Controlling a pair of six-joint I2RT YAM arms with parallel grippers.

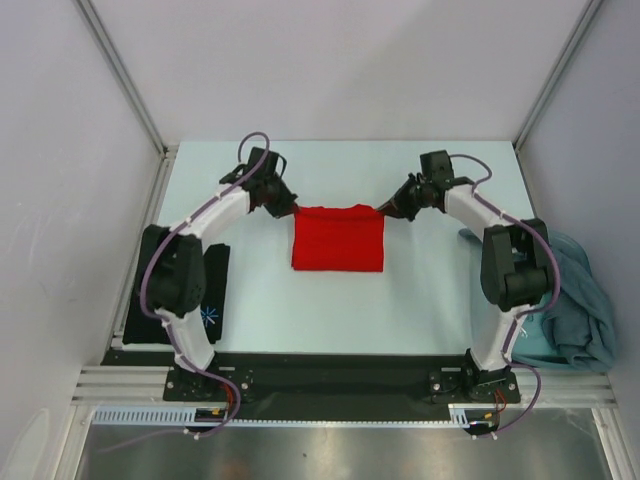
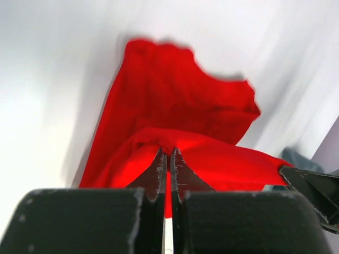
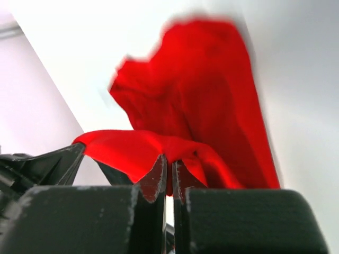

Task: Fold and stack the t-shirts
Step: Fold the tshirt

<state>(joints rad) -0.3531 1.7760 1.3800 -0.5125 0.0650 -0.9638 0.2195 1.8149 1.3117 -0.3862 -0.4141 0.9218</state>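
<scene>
My right gripper lowers the t-shirt's lifted corner outward onto the far end of the bottom red layer point(image 1: 368, 207) point(image 3: 217, 39) next and releases, since that end lies below and outward of it.
A bright red t-shirt point(image 1: 338, 240) lies partly folded in the middle of the table, its far edge lifted. My left gripper point(image 1: 293, 209) is shut on the far left corner of that edge, the red cloth point(image 2: 175, 106) pinched between its fingertips point(image 2: 159, 164). At the far right corner my right gripper point(image 1: 382, 212) is shut on the red cloth point(image 3: 196, 95) too. A black t-shirt point(image 1: 212, 300) with a blue-white starburst lies flat at the left, partly under the left arm. Teal-grey t-shirts point(image 1: 575, 295) sit heaped at the right edge.
White walls and metal frame posts point(image 1: 120, 75) close in the table on three sides. The arm bases stand on a black rail point(image 1: 330, 385) at the near edge.
</scene>
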